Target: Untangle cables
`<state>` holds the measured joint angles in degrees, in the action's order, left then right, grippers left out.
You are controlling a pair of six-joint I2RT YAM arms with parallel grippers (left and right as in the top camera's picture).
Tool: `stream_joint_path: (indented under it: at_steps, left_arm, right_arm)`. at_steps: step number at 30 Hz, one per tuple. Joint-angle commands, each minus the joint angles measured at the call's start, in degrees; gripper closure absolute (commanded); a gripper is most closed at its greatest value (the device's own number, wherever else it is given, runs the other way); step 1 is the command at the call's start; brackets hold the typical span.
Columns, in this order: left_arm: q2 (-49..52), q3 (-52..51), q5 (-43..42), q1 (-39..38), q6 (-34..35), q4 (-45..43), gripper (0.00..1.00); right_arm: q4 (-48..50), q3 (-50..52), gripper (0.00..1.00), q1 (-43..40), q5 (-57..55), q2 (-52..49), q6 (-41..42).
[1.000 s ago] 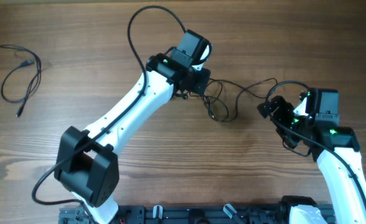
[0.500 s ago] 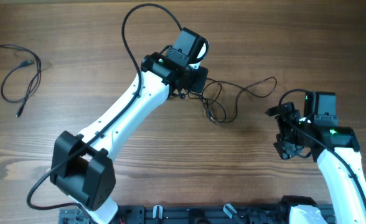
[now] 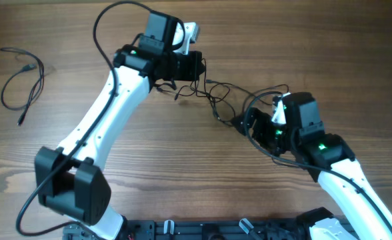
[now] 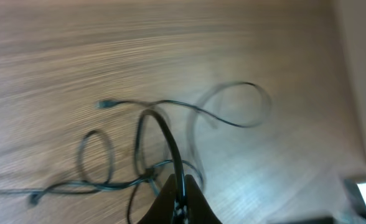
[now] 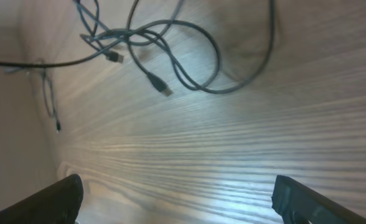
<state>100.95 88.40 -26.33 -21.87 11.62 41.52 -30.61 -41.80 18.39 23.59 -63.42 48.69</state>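
My left gripper rises away from the small knot (image 3: 212, 99) (image 4: 148, 174) below it next, since the pinched piece of cable runs into that knot, and then releases the piece of cable.
Thin black cables (image 3: 217, 100) lie in a loose tangle at the table's middle, strung between my two grippers. My left gripper (image 3: 197, 69) is at the tangle's upper left, shut on one cable strand. In the left wrist view the gripper (image 4: 182, 196) pinches that strand (image 4: 168, 135), and loops and a small knot (image 4: 148, 174) trail below it. My right gripper (image 3: 253, 127) is at the tangle's right end, open. In the right wrist view its fingers (image 5: 58, 199) stand wide apart above bare wood, with cable loops (image 5: 189, 50) and a plug end (image 5: 161, 88) ahead of them.
A separate thin black cable (image 3: 23, 75) lies looped alone at the far left of the wooden table (image 3: 356, 47). The left arm's own thick black cable (image 3: 106, 20) arches above its wrist. A dark rail (image 3: 203, 230) runs along the front edge.
My left gripper has moved up, and slightly left and back, with its strand. My right arm has swung left to the tangle's right end, still open.
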Motion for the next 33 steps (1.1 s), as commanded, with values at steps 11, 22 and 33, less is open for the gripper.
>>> stream_joint_path:
  at_steps: [11, 22, 33]
  left_arm:
    - [-5.49, 0.87, -29.68, 0.57, -18.82, 1.36, 0.96]
    - [-5.73, 0.87, -38.69, 0.76, -13.66, -6.03, 0.96]
    - [-13.60, 0.87, -57.42, 20.33, -10.69, -6.21, 0.96]
  right_arm:
    - [17.53, -0.09, 0.00, 1.31, 2.32, -13.46, -3.78]
    - [26.99, -0.09, 0.00, 2.93, -3.58, -16.55, 0.85]
    - [10.93, -0.09, 0.00, -22.51, -12.00, -21.20, 3.13]
